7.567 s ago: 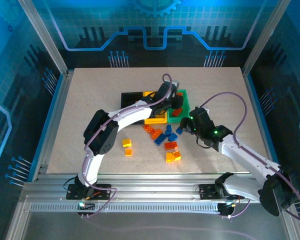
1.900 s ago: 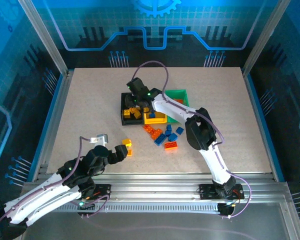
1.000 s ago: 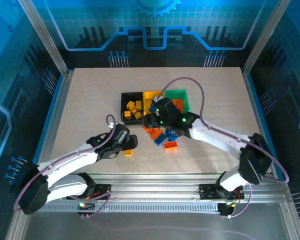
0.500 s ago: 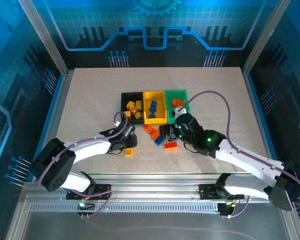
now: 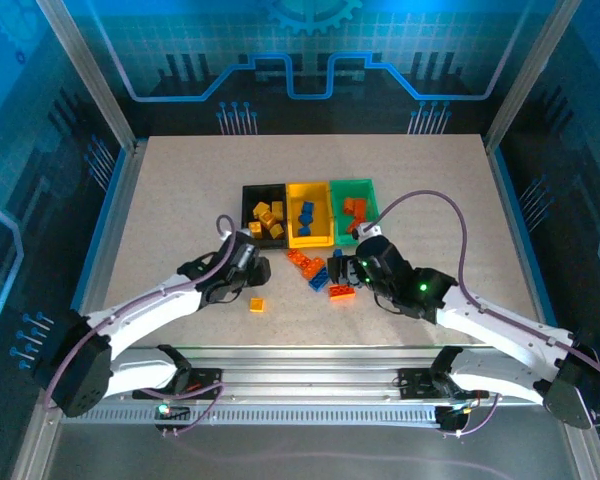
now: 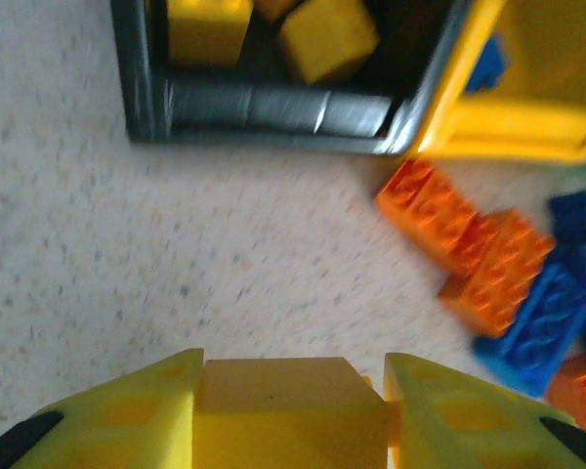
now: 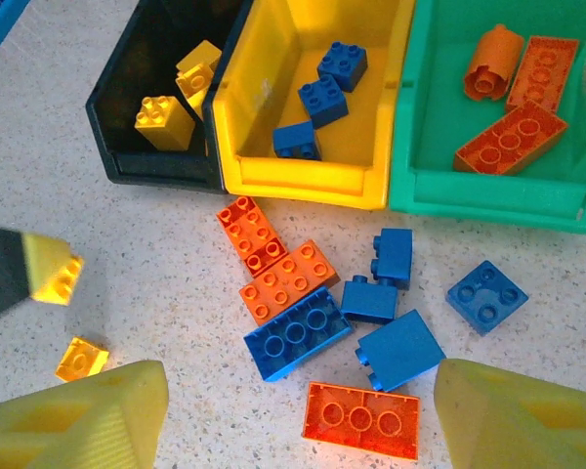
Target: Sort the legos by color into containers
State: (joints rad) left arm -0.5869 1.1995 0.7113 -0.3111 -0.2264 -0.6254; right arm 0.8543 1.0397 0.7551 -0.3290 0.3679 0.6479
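Observation:
I need to lift the yellow lego outward over the rim of the black container (image 6: 264, 106) with the yellow legos next, and let go of it inside with my left gripper.
My left gripper (image 6: 291, 379) is shut on a yellow lego (image 6: 289, 410) and holds it just above the table, short of the black container (image 6: 264, 106). From above, the left gripper (image 5: 252, 272) sits in front of the black bin (image 5: 248, 215). My right gripper (image 7: 298, 422) hangs open over the loose pile, with an orange lego (image 7: 361, 420) and blue legos (image 7: 298, 332) between its fingers (image 7: 78, 425). The black container (image 7: 151, 166) holds yellow legos, the yellow container (image 7: 303, 184) blue ones, the green container (image 7: 479, 203) orange ones.
One small yellow brick (image 5: 256, 304) lies alone on the table near the left arm, also seen as yellow brick (image 7: 81, 359). Orange bricks (image 6: 459, 244) and a blue brick (image 6: 537, 322) lie right of the left gripper. Bare tabletop surrounds the bins.
The left gripper has closed on a yellow brick and lifted it off the table toward the black bin. The right gripper has drawn back from the bins to above the loose pile.

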